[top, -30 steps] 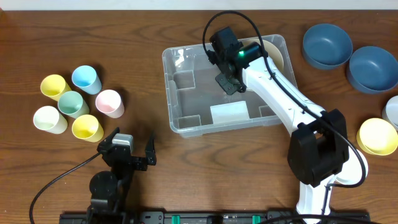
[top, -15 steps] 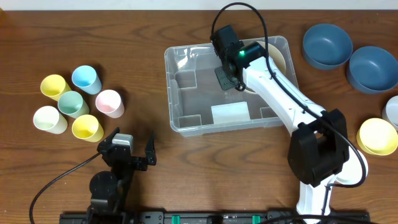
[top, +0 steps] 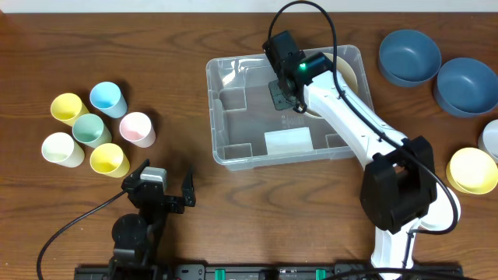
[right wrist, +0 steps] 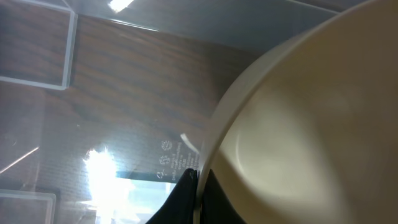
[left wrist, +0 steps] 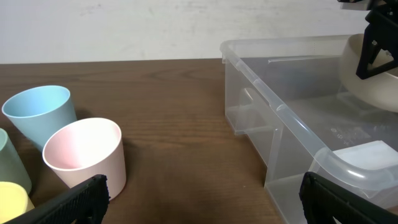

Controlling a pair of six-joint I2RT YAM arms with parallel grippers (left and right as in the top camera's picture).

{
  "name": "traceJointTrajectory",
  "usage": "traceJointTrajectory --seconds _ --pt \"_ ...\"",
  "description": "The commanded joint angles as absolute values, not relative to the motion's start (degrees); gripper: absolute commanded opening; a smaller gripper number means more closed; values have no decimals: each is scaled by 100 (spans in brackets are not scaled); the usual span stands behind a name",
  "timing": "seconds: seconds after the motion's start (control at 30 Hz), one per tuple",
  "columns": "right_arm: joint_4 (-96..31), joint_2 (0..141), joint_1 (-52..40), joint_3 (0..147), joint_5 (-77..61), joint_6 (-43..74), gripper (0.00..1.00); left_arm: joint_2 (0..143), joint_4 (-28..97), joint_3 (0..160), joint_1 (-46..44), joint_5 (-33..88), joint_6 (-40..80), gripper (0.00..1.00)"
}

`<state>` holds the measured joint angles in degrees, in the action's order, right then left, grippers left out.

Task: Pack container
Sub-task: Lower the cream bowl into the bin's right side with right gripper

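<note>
The cream bowl (top: 346,70) comes down onto the container's bottom below next, and my right gripper releases the bowl's rim, since the bowl still hangs above the container's bottom.
The clear plastic container (top: 226,117) with a white label (top: 288,141) sits in the upper middle of the table. My right gripper (top: 282,92) is inside it, shut on the rim of a cream bowl (top: 346,70) that lies at the container's right end. In the right wrist view the two fingers (right wrist: 186,199) pinch the cream bowl's (right wrist: 311,118) rim over the container floor (right wrist: 124,112). My left gripper (top: 165,189) is open and empty near the front left of the table. In the left wrist view the container (left wrist: 292,118) is ahead on the right.
Several pastel cups (top: 92,128) stand at the left; the pink cup (left wrist: 84,152) and blue cup (left wrist: 38,115) show in the left wrist view. Two blue bowls (top: 436,70), a yellow bowl (top: 471,169) and a pale bowl's edge (top: 490,140) sit at the right.
My right gripper has turned slightly, almost in place, with the cream bowl in it. The left arm has not moved.
</note>
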<state>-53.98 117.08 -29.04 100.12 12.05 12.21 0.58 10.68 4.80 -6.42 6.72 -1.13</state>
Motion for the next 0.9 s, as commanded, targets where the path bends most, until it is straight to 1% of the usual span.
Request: traceJointTrajectory --seconds 0.0,0.1,0.23,0.4,0.47,0.5,0.53,0.6,0.67,0.73,0.87 --pt "-5356 11848 -2877 10038 1372 1302 4 23 1253 386 -617 751 -126 98" --pt "-5334 12022 -2877 10038 1374 1262 1 23 1253 386 -617 751 -126 98" --pt "-5288 12193 -2877 10038 1398 1260 1 23 1253 386 -617 751 -126 98" --pt "-5181 12206 -2877 10038 1398 1212 2 23 1253 386 -617 751 -126 98" --pt "-5159 12206 -2873 10038 1420 1210 4 23 1253 386 -617 751 -126 98" --pt "-5155 12206 -2873 10038 1424 1192 10 23 1253 386 -617 751 -126 98" --pt "-5144 12206 -2871 10038 1444 1194 21 23 1253 386 -617 751 -126 98" --pt "-5131 12206 -2873 10038 1485 1194 40 23 1253 386 -617 751 -126 98" --pt "-5127 12206 -2867 10038 1505 1181 52 23 1253 386 -617 751 -126 98" --pt "-5122 12206 -2860 10038 1507 1149 55 23 1253 386 -617 751 -126 98" --pt "-5135 12204 -2856 10040 1520 1009 57 23 1253 386 -617 751 -126 98"
